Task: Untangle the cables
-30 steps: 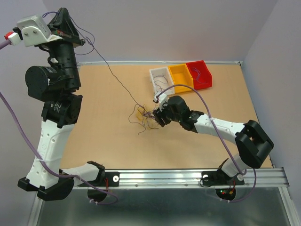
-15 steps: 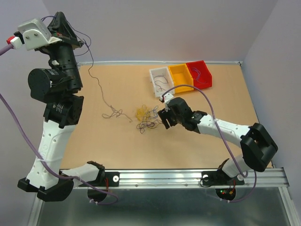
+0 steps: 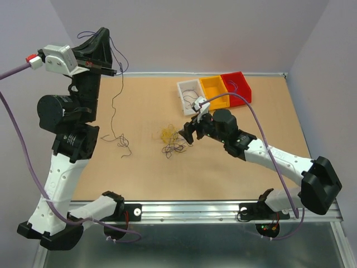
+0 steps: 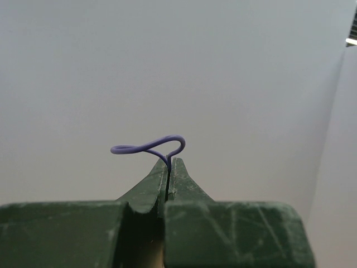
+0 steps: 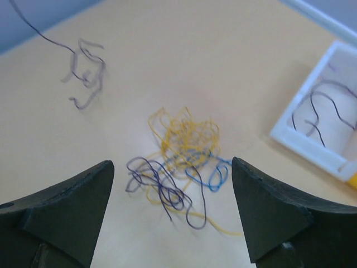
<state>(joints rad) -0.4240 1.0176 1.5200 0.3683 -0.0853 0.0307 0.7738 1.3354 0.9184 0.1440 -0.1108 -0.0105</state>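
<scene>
The dark purple cable above its curly tail (image 5: pixel 40 34) is hanging free, so the right gripper will next move past the clump of cables toward the left gripper and tilt onto that part of the cable.
A small clump of thin curly cables (image 3: pixel 172 140) in yellow, dark purple and blue lies mid-table; it also shows in the right wrist view (image 5: pixel 181 162). My left gripper (image 3: pixel 111 71) is raised high at the left, shut on the end of a dark purple cable (image 4: pixel 153 148) that hangs down (image 3: pixel 115 100) to the table, its curly tail (image 3: pixel 118 139) resting left of the clump. My right gripper (image 3: pixel 187 135) is open and empty, just above and right of the clump, its jaws spread wide around it in the right wrist view (image 5: pixel 174 192).
A white bin (image 3: pixel 190 96), a yellow bin (image 3: pixel 215 92) and a red bin (image 3: pixel 237 87) stand in a row at the back right. The white and red bins hold thin dark cables. The purple tail also shows in the right wrist view (image 5: pixel 85 78).
My left gripper pulled the purple cable free of the clump and swung right; its tail slid left. My right gripper let go and lifted off the clump.
</scene>
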